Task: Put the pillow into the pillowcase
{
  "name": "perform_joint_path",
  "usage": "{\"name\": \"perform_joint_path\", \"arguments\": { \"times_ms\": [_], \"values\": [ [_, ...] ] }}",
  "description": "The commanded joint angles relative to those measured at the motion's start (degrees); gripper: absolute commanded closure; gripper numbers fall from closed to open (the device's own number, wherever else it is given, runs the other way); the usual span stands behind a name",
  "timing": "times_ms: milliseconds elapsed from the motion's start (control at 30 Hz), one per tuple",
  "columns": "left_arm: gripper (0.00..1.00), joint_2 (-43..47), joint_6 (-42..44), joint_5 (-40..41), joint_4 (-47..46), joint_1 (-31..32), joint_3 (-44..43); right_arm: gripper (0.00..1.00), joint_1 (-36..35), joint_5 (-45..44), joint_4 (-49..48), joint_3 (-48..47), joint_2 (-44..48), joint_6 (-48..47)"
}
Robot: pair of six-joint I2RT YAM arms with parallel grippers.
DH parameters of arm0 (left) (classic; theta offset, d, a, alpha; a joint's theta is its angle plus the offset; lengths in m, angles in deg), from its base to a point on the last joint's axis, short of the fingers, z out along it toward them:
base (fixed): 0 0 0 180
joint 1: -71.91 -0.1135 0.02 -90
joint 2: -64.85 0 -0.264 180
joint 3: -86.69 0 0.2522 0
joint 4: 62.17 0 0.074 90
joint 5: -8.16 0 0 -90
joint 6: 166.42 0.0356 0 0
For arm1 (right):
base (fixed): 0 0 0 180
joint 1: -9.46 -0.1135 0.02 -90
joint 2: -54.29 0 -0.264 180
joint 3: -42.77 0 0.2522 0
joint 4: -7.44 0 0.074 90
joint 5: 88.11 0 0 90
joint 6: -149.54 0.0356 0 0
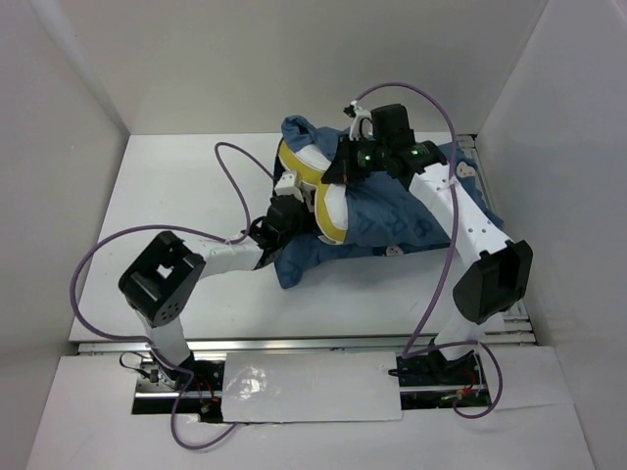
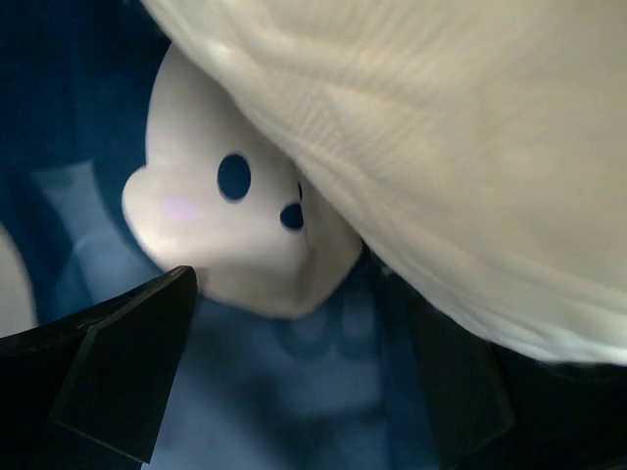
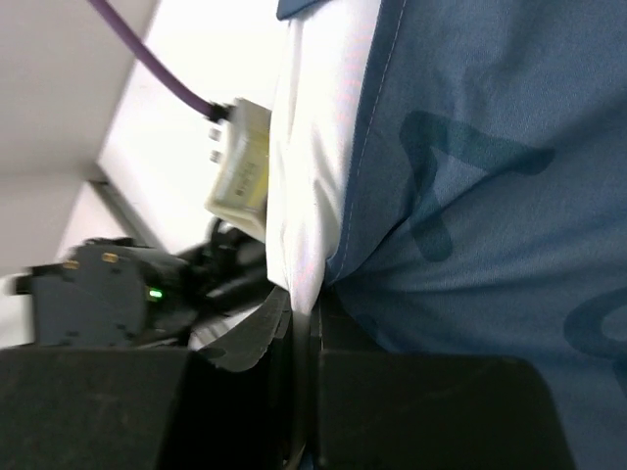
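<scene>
The pillowcase fabric lies uncovered between my open fingers, so my left gripper will ease onto the printed mouse face (image 2: 225, 225) beside the bulging pillow and close near the mouse's nose.
The dark blue pillowcase (image 1: 402, 220) lies crumpled at the table's middle right. The white pillow (image 1: 333, 201) with yellow piping sticks out of its left opening, partly inside. My left gripper (image 1: 277, 217) is at the opening's near left, below the pillow. In the left wrist view it (image 2: 294, 392) is open, with blue fabric and a printed mouse face (image 2: 225, 225) beyond and the pillow (image 2: 441, 147) bulging above. My right gripper (image 1: 345, 166) is at the opening's top edge. In the right wrist view it (image 3: 312, 313) is shut on the pillowcase (image 3: 470, 196) hem, with white fabric (image 3: 309, 176) pinched alongside.
White enclosure walls stand at the left, back and right of the white table (image 1: 176, 186). Purple cables (image 1: 235, 186) loop over the table by the left arm and above the right arm. The left arm's wrist (image 3: 108, 294) shows close beside my right gripper.
</scene>
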Motion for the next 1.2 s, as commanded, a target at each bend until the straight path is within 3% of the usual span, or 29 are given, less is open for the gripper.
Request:
{"name": "perform_joint_path", "arguments": {
  "times_ms": [0, 100, 133, 333, 400, 433, 533, 600, 633, 700, 900, 967, 1167],
  "values": [
    [0.0, -4.6, 0.77, 4.81, -12.95, 2.52, -1.19, 1.0, -1.17, 22.44, -16.08, -0.53, 5.59, 8.29],
    [0.0, -5.22, -1.52, 0.68, -26.99, 2.52, 6.61, 1.0, -0.65, 26.51, -21.02, -0.01, 6.82, 12.43],
    [0.0, -5.92, -1.52, 0.68, -36.18, 2.52, 8.2, 1.0, -0.65, 27.2, -21.82, 0.0, 6.82, 13.13],
    [0.0, -9.6, -4.6, 2.18, -34.69, 2.52, 5.84, 1.0, -0.12, 30.29, -29.37, 1.22, 9.98, 19.63],
    [0.0, -10.23, -3.54, 0.85, -38.29, 2.52, 5.23, 1.0, -0.12, 28.81, -30.18, 1.93, 11.38, 19.74],
    [0.15, -10.23, -3.02, 0.07, -38.3, 2.52, 5.23, 1.0, -0.12, 27.4, -27.05, 1.93, 11.39, 18.6],
    [0.43, -7.25, -1.53, 0.84, -36.9, 2.52, 6.98, 1.0, 0.93, 21.6, -19.04, 0.8, 11.39, 13.59],
    [0.86, -3.23, -0.74, 3.29, -34.18, 2.52, 8.04, 1.0, 0.94, 13.91, -14.47, 0.79, 10.78, 9.3],
    [0.99, -1.63, -0.73, 4.62, -29.29, 2.52, 8.83, 1.0, 0.94, 9.76, -9.92, 0.18, 10.78, 7.7],
    [1.0, 3.01, 0.4, 7.79, -22.86, 2.52, 8.83, 1.0, 0.94, -0.67, -6.73, 0.18, 9.55, 4.62],
    [1.0, 10.59, 2.7, 9.38, 3.23, 1.91, 6.2, 1.0, -1.25, -18.03, -1.19, 1.76, 5.86, 0.23],
    [1.0, 13.39, 1.65, 9.9, 6.16, 0.59, 7.33, 1.0, -2.04, -22.52, -0.04, 2.28, 4.54, -0.31],
    [1.0, 19.39, 1.11, 10.25, 9.15, -2.49, 12.52, 1.0, -2.58, -24.46, -3.11, 4.75, 6.64, -0.84]
  ]
}}
